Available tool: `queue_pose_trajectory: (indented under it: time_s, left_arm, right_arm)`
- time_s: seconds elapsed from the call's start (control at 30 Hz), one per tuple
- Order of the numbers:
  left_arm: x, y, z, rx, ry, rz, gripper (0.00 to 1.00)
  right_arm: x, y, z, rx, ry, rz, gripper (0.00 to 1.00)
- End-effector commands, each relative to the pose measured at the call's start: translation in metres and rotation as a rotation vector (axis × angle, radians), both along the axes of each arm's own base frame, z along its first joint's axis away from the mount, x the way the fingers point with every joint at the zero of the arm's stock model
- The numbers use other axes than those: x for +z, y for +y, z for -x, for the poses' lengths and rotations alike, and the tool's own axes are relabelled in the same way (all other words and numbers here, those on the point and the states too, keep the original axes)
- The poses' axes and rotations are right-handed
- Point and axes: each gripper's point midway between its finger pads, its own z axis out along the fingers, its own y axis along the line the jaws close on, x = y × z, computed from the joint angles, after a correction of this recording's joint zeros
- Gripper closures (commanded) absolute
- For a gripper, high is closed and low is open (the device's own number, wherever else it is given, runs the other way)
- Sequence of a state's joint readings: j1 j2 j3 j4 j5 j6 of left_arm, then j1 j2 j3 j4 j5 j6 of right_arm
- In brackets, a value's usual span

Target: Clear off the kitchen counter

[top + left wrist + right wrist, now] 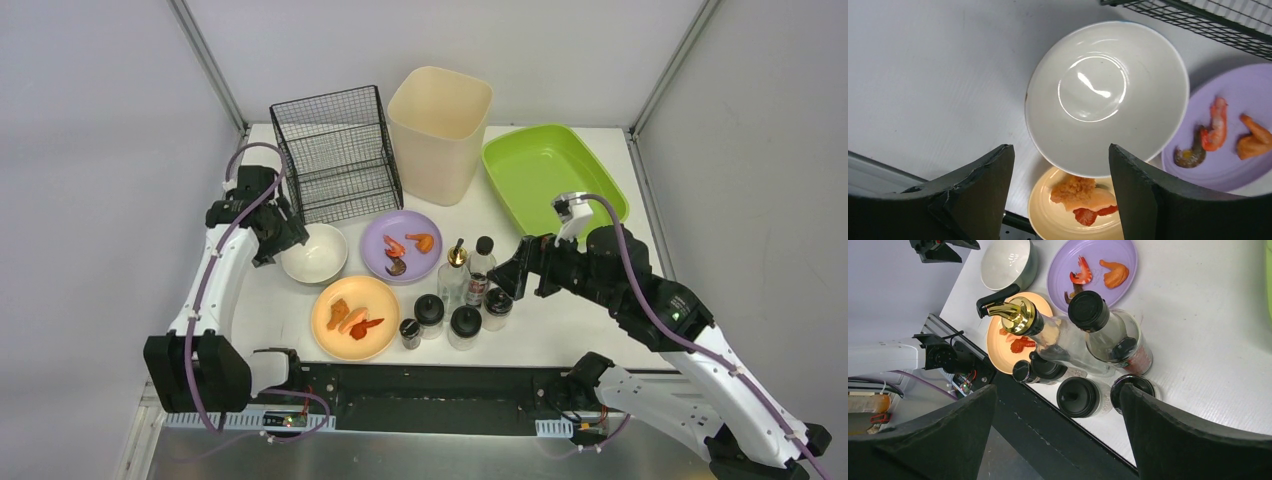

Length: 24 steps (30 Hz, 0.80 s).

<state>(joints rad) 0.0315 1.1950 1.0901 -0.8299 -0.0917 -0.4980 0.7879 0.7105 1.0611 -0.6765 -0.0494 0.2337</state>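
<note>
The bare tabletop beside the white bowl's rim leaves room for one finger, so my left gripper goes down next with its fingers open on both sides of the white bowl's near rim [288, 270] [1038, 150] below it.
The kitchen counter [560, 335] is a white tabletop. On it stand a white bowl [314, 253], a purple plate [425, 262] with shrimp and other food, an orange plate [380, 345] with food scraps, a gold-spouted bottle [455, 270], a black-capped bottle [481, 268] and several small black-lidded jars [465, 325]. My left gripper [290, 238] is open and empty, hovering at the left rim of the bowl [1107, 97]. My right gripper [512, 266] is open and empty, just right of the bottles [1089, 311] and above the jars [1078, 396].
A black wire basket [335, 155] stands at the back left. A tall cream bin [440, 120] is beside it. A green tray [545, 165] sits at the back right. Metal frame posts rise at the far corners.
</note>
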Motion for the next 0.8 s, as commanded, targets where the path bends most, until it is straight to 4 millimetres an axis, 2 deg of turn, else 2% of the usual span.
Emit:
queue_pose_trajectory:
  time_s: [0.0, 0.2, 0.5, 0.77]
  left_arm:
    - [-0.027, 0.016, 0.012, 0.087, 0.119, -0.077, 0.29]
    - [-0.051, 0.022, 0.018, 0.115, 0.212, -0.106, 0.30]
    - [-0.076, 0.014, 0.025, 0.176, 0.260, -0.053, 0.31]
    - [-0.096, 0.001, 0.020, 0.211, 0.236, 0.029, 0.35]
  right_arm:
    - [0.014, 0.007, 0.002, 0.030, -0.034, -0.054, 0.03]
    - [0.012, 0.007, 0.004, 0.037, -0.033, -0.057, 0.03]
    - [0.014, 0.007, 0.006, 0.046, -0.037, -0.070, 0.02]
    - [0.010, 0.007, 0.008, 0.051, -0.031, -0.065, 0.03]
